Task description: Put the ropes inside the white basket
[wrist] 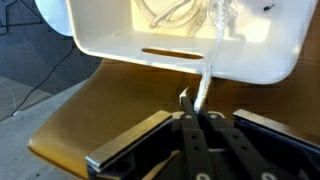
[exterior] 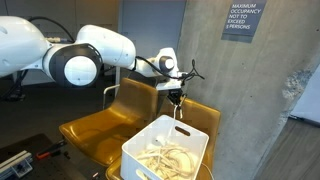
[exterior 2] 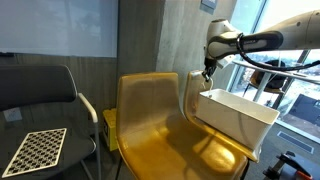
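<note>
The pinched end of the piece of rope is still outside the basket's side, so next my gripper needs to move past the basket's rim and over the coiled ropes inside the basket (exterior: 165,148) (wrist: 180,13), then let the piece of rope go.
The white basket (exterior: 165,148) stands on a yellow chair seat in both exterior views (exterior 2: 238,115). Most of the cream-white ropes (exterior: 168,160) lie coiled inside it. One strand (exterior: 177,114) hangs from my gripper (exterior: 176,97) down into the basket. My gripper is above the basket's far rim and shut on that strand. In the wrist view my fingers (wrist: 194,103) pinch the rope (wrist: 208,75), which runs up over the basket wall (wrist: 170,45) into the pile inside. In an exterior view my gripper (exterior 2: 207,72) hovers just above the basket's far end.
Two yellow chairs (exterior: 100,128) (exterior 2: 165,135) stand side by side. A black chair (exterior 2: 40,100) holds a checkerboard panel (exterior 2: 36,150). A concrete pillar (exterior: 290,90) is beside the basket. A sign (exterior: 242,20) is on the concrete pillar.
</note>
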`<state>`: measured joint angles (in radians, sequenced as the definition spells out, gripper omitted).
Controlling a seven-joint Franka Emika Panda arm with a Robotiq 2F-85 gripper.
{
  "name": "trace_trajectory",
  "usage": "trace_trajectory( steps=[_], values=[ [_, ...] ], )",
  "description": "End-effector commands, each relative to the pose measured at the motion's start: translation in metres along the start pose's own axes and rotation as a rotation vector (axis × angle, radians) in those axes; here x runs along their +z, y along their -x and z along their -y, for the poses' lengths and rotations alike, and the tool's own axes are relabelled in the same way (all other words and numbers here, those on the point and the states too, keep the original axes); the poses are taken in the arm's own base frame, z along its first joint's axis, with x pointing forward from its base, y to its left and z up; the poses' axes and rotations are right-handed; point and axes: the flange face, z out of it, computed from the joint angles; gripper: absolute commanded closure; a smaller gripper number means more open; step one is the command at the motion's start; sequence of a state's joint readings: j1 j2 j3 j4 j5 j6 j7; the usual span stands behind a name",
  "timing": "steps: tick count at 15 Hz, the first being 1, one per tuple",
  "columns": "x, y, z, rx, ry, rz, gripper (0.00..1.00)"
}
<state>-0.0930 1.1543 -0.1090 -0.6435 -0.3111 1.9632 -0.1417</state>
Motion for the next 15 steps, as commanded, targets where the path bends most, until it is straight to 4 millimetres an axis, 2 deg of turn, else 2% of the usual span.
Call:
trace_trajectory(
  steps=[1,4,7,15],
  values=[
    [-0.001,0.027,-0.051,0.058,-0.016,0.06,0.99],
    [0.01,0.056,-0.077,0.109,-0.044,0.132,0.99],
    [0.017,0.085,-0.077,0.123,-0.101,0.226,0.99],
    [0.036,0.154,-0.061,0.226,-0.22,0.306,0.99]
  ],
)
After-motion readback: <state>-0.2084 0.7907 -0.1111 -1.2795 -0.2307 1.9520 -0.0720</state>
